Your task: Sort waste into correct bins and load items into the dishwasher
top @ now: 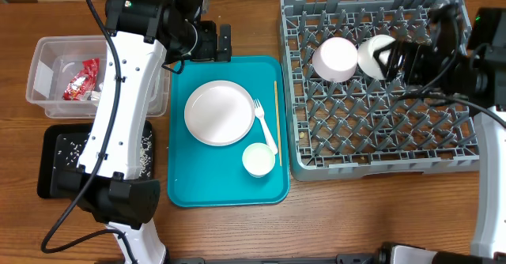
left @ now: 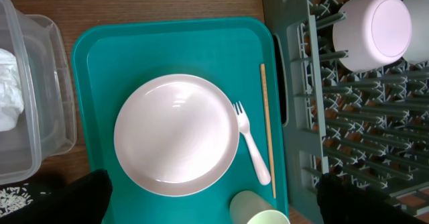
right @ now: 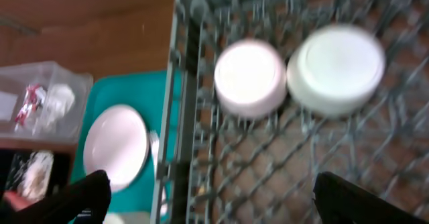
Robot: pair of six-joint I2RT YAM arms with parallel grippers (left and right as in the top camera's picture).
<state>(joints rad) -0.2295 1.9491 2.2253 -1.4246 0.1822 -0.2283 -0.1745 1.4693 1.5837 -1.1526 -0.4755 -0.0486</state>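
The cup (top: 258, 159) is below and back, so my left gripper moves back and down next onto the side of the cup's rim opposite the stick, clear of the fork.
A white plate (top: 219, 113), a white fork (top: 265, 126), a thin wooden stick (top: 276, 114) and a small cup (top: 258, 159) lie on the teal serving tray (top: 205, 181). Two white bowls (top: 335, 59) (top: 371, 54) sit upside down in the grey dish rack (top: 379, 137). The clear tub (top: 47, 58) holds the red wrapper (top: 81, 81) and a white napkin (left: 10, 100). The black tray (top: 55, 161) holds loose rice. My left gripper (top: 215, 41) is open and empty above the teal tray's far edge. My right gripper (top: 389, 58) is open over the rack beside the right bowl. No carrot is in view.
The dish rack's slotted wall (left: 295, 83) stands right beside the teal tray. The tub and the black tray sit at the left, partly under my left arm. The right wrist view is blurred and shows both bowls (right: 249, 76) in the rack.
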